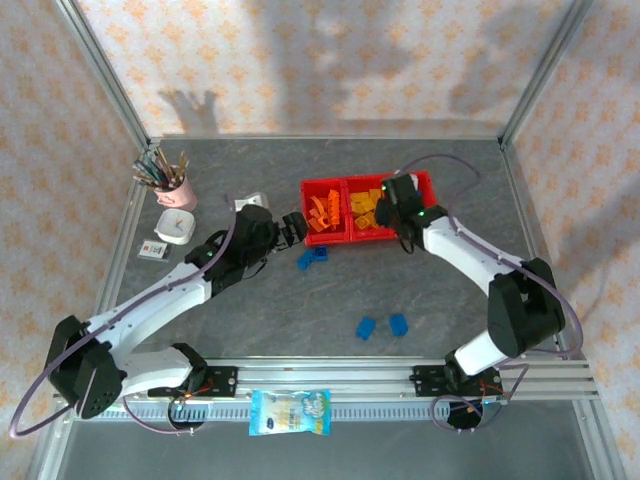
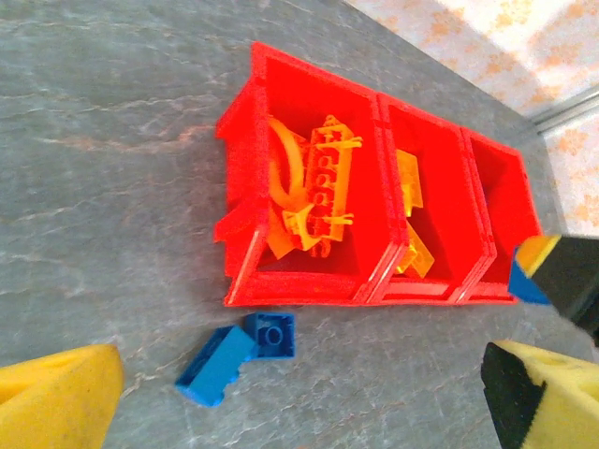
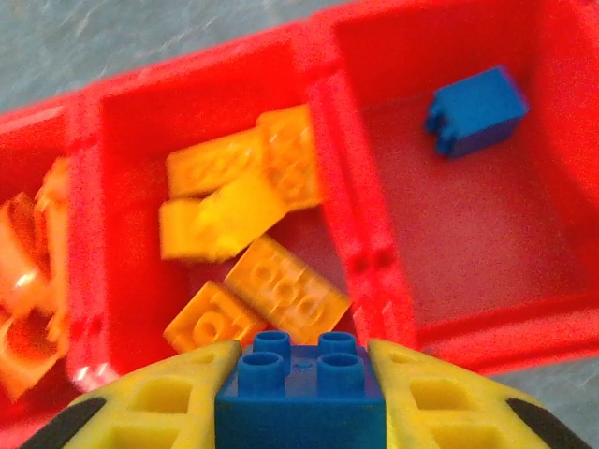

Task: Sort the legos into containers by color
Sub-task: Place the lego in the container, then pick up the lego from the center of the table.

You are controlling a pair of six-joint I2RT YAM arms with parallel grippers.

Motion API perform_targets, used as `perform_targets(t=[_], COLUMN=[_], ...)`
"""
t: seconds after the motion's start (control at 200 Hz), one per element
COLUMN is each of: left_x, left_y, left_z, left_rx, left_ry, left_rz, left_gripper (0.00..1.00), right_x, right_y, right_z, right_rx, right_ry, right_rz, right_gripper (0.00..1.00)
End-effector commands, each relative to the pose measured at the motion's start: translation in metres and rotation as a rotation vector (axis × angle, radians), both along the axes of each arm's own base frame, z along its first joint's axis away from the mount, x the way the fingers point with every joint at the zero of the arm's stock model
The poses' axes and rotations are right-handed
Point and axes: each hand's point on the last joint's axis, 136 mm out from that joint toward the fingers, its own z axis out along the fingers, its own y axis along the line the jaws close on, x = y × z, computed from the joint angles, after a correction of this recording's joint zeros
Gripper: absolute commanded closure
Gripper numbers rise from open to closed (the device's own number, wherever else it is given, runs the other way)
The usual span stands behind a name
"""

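Note:
The brick goes outward past the divider in my right gripper next, then down for release beside the matching blue lego in the bin below.
The red containers (image 1: pixel 327 184) stand in a row at mid-table. The left bin holds orange legos (image 2: pixel 314 182), the middle one yellow legos (image 3: pixel 243 196), and the right one a single blue lego (image 3: pixel 475 112). My right gripper (image 3: pixel 301 402) hovers over the bins' near wall (image 3: pixel 374 253), shut on a blue four-stud brick (image 3: pixel 299 374). My left gripper (image 2: pixel 299 412) is open, high over the table in front of the left bin, with two blue bricks (image 2: pixel 217 365) touching each other just ahead of it. Two more blue bricks (image 1: pixel 366 327) lie nearer the arm bases.
At the back left stand a pink cup of pencils (image 1: pixel 178 190), a small white box (image 1: pixel 174 226) and a card (image 1: pixel 153 250). A snack packet (image 1: pixel 290 412) lies on the front rail. Metal frame posts border the table.

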Motion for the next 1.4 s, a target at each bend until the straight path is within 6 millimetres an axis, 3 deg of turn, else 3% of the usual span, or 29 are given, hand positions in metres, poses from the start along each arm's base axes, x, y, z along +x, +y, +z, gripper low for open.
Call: perform_targets(t=[0.0, 0.255, 0.551, 0.821, 0.941, 1.091, 1.396], left_x=[0.015, 0.029, 0.031, 0.032, 0.03, 0.025, 0.003], left_y=[-0.022, -0.036, -0.034, -0.03, -0.026, -0.015, 0.021], left_z=[0.02, 0.012, 0.006, 0.007, 0.009, 0.009, -0.006], left_rx=[-0.031, -0.019, 0.008, 0.03, 0.038, 0.058, 0.105], left_ry=[-0.062, -0.043, -0.035, -0.045, -0.053, -0.057, -0.035], left_rz=[-0.063, -0.085, -0.08, -0.072, -0.066, -0.043, 0.031], left_gripper=[0.01, 0.01, 0.01, 0.01, 0.01, 0.01, 0.01], right_x=[0.024, 0.068, 0.094, 0.102, 0.093, 0.066, -0.009], right_y=[-0.017, -0.052, -0.063, -0.063, -0.059, -0.035, 0.042], right_z=[0.006, -0.018, -0.038, -0.018, -0.003, 0.012, 0.006], right_rx=[-0.025, -0.065, -0.031, -0.039, -0.014, 0.002, 0.005], right_ry=[-0.029, 0.01, 0.039, 0.018, 0.006, -0.016, -0.007], right_rz=[-0.042, -0.147, -0.164, -0.156, -0.142, -0.084, 0.055], right_gripper=[0.74, 0.75, 0.7, 0.49, 0.47, 0.43, 0.37])
